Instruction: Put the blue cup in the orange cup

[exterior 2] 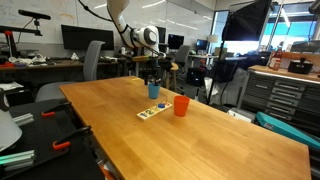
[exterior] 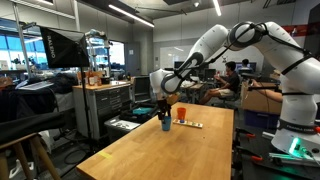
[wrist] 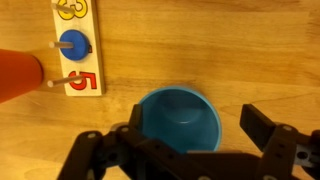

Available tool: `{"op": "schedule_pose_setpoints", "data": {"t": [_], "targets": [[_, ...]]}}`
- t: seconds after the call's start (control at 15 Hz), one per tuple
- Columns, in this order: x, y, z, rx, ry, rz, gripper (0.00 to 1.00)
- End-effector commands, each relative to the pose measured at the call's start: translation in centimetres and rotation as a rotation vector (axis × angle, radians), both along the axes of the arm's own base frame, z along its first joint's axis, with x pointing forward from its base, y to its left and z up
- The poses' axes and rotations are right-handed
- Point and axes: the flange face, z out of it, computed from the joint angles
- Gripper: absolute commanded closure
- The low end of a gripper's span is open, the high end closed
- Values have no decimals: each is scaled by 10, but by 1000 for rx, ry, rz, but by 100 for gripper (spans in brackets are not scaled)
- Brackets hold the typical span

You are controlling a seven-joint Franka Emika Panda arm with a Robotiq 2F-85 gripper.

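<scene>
Next I should lower my gripper almost straight down to the blue cup [exterior 2: 152,86] [wrist: 218,122], which is already between my open fingers, and then close on it.
The blue cup [exterior: 166,122] [exterior 2: 153,91] stands upright on the wooden table, open end up. In the wrist view the blue cup [wrist: 178,118] lies between my fingers, nearer the left one, which overlaps its rim. The orange cup [exterior: 180,112] [exterior 2: 181,105] stands upright a short way beside it. It shows at the left edge of the wrist view [wrist: 15,72]. My gripper [exterior: 165,104] [exterior 2: 152,72] [wrist: 195,128] is open and empty, just above the blue cup.
A white number puzzle strip [exterior 2: 152,111] [exterior: 190,123] [wrist: 75,45] with coloured pieces lies flat on the table [exterior 2: 200,140] near both cups. Office chairs, desks and monitors stand beyond the table's edges.
</scene>
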Motion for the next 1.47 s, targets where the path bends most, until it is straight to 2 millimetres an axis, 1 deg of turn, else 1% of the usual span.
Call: {"op": "schedule_pose_setpoints", "data": {"t": [0.0, 0.13, 0.33, 0.4, 0.47, 0.67, 0.8, 0.87, 1.07, 1.13, 1.4], "targets": [[16, 13, 3, 18, 35, 9, 0], [18, 15, 4, 21, 40, 12, 0], [20, 13, -7, 17, 44, 15, 0], [20, 13, -12, 15, 41, 23, 15], [19, 14, -17, 15, 43, 35, 26], [18, 14, -31, 13, 54, 44, 51], [18, 14, -35, 13, 58, 49, 65], [18, 14, -35, 12, 58, 49, 73], [21, 12, -29, 12, 51, 48, 95], [22, 12, -26, 13, 47, 48, 100], [27, 14, -5, 15, 18, 57, 99]]}}
